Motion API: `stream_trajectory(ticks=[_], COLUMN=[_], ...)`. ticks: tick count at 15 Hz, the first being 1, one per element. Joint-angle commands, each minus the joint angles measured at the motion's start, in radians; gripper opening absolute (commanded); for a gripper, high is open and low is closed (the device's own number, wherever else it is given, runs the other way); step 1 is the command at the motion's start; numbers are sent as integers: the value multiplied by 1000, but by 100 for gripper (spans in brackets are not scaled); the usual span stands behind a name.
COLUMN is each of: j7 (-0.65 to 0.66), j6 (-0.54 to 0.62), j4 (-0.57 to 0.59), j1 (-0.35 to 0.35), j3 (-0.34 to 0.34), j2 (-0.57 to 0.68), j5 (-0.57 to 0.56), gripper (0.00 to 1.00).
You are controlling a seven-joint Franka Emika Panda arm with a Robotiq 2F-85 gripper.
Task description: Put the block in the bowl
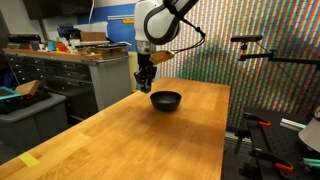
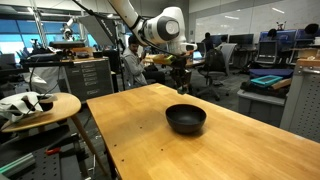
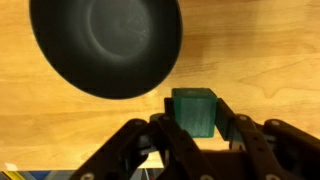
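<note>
I will next move the green block in my gripper over the bowl's rim and down into the black bowl (image 1: 166, 100) to let it go, because the block still hangs beside the empty bowl.
The black glossy bowl (image 1: 166, 100) sits on the wooden table, seen in both exterior views (image 2: 186, 119). In the wrist view the bowl (image 3: 105, 45) fills the upper left and looks empty. My gripper (image 3: 194, 118) is shut on the dark green block (image 3: 194, 108), held between the two fingers. In the exterior views my gripper (image 1: 146, 84) hangs above the table just beside the bowl (image 2: 181, 86); the block is too small to make out there.
The wooden table (image 1: 120, 135) stretches toward the camera; a flat yellow piece (image 1: 29, 160) lies near its front corner. Cabinets (image 1: 60, 70) stand behind the table, and a round side table (image 2: 40, 108) with objects stands beside it.
</note>
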Motion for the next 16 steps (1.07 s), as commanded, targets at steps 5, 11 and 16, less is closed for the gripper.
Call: stream_trajectory(ticks=[5,11,16], j7=[139,180,177], j6=[12,67,120], j4=[-167,-186,-169], j1=[11,-3,-25], j3=[-64,-85,-100], j2=[-112,-68,12], j5=[-7,5,19], gripper=[18,18,18])
